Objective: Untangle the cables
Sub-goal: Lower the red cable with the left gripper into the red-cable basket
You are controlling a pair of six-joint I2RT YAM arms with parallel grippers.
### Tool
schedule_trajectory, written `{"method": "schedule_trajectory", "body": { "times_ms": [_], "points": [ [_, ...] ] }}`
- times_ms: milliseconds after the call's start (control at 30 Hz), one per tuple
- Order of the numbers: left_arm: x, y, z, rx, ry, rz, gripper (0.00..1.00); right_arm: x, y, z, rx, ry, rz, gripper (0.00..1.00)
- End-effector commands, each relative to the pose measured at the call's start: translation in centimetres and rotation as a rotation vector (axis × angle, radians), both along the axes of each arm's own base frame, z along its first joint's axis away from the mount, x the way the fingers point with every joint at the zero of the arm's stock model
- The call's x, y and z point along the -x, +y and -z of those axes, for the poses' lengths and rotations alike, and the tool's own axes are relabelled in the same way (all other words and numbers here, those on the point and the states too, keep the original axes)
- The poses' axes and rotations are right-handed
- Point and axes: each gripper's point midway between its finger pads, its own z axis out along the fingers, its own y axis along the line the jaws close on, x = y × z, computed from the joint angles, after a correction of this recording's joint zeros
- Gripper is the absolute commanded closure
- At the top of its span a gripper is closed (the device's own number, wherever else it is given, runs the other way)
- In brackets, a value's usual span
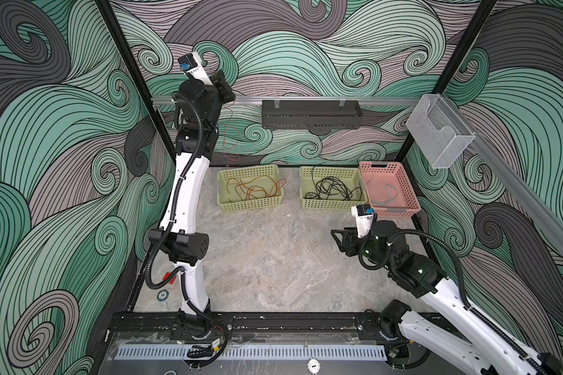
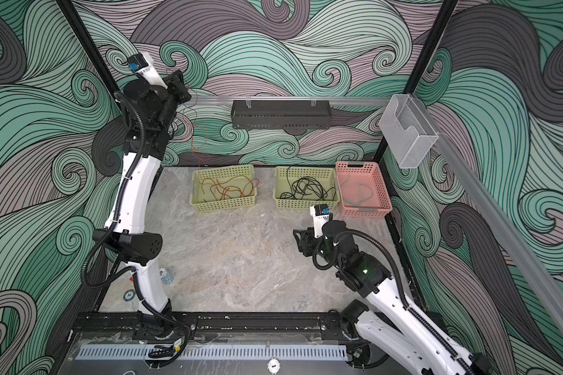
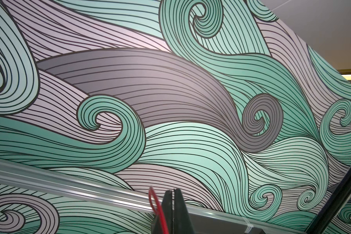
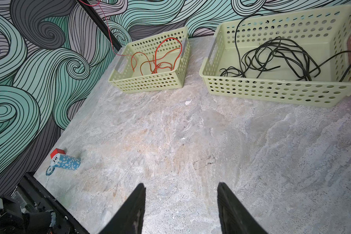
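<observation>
My left gripper comes down over the green basket of red-orange cables next, tilting downward, and releases the thin red cable, since it hangs toward that basket.
High against the back wall, my left gripper [image 1: 223, 86] [image 2: 179, 84] [image 3: 174, 191] is shut on a thin red cable [image 3: 157, 204]. That cable [image 1: 231, 136] [image 2: 199, 139] [image 4: 107, 26] hangs down towards the left green basket [image 1: 251, 206]. Red-orange cables [image 1: 254, 188] [image 4: 160, 58] lie loosely coiled in that basket. Black cables [image 1: 332, 190] [image 4: 282, 58] fill the middle green basket [image 1: 329, 204], and pale teal cables [image 1: 384, 194] lie in the pink basket [image 1: 397, 212]. My right gripper [image 1: 336, 240] [image 2: 298, 242] [image 4: 181, 185] stands open and holds nothing, low over the bare table in front of the middle basket.
A stack of blue poker chips [image 4: 66, 163] and a small red block [image 4: 57, 152] lie by the left arm's base. A black tray [image 1: 311, 113] hangs on the back rail. On the right wall rail sits a white wire-mesh bin [image 1: 436, 130].
</observation>
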Motion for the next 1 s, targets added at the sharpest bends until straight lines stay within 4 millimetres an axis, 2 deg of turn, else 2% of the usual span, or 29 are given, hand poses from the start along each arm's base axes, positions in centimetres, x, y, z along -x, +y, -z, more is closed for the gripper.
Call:
{"method": "schedule_trajectory", "body": {
  "times_ms": [0, 100, 233, 367, 533, 633, 767, 833, 867, 967],
  "points": [
    [-1.9, -0.2, 2.6, -0.01, 0.051, 0.012, 1.0, 0.1, -0.6, -0.4, 0.005, -0.008, 0.021, 0.43],
    [-3.1, -1.5, 7.7, -0.019, 0.21, 0.075, 1.0, 0.0, -0.7, -0.2, 0.006, -0.002, 0.023, 0.43],
    [-3.4, -3.8, 16.1, -0.024, 0.429, 0.197, 1.0, 0.0, -0.6, 0.1, 0.005, 0.003, 0.021, 0.43],
    [-1.8, -4.6, 24.7, -0.018, 0.582, 0.231, 1.0, -0.1, -0.4, 0.3, 0.007, 0.009, 0.014, 0.43],
    [0.9, -4.4, 32.5, -0.011, 0.724, 0.22, 1.0, -0.4, 0.2, 0.8, 0.004, 0.021, -0.001, 0.43],
    [2.0, -4.3, 34.9, -0.026, 0.813, 0.219, 1.0, -0.5, 0.7, 0.7, -0.007, 0.025, -0.016, 0.43],
    [2.7, -4.0, 35.0, -0.061, 0.865, 0.213, 0.98, -0.7, 0.9, 0.4, -0.013, 0.022, -0.021, 0.43],
    [2.8, -4.0, 34.4, -0.083, 0.882, 0.213, 0.88, -0.7, 1.0, 0.3, -0.016, 0.019, -0.022, 0.43],
    [2.9, -4.0, 34.1, -0.097, 0.891, 0.216, 0.8, -0.7, 0.9, 0.2, -0.017, 0.016, -0.02, 0.43],
    [3.2, -3.6, 33.5, -0.138, 0.941, 0.203, 0.45, -0.6, 0.9, -0.1, -0.019, 0.013, -0.022, 0.43]
  ]
}}
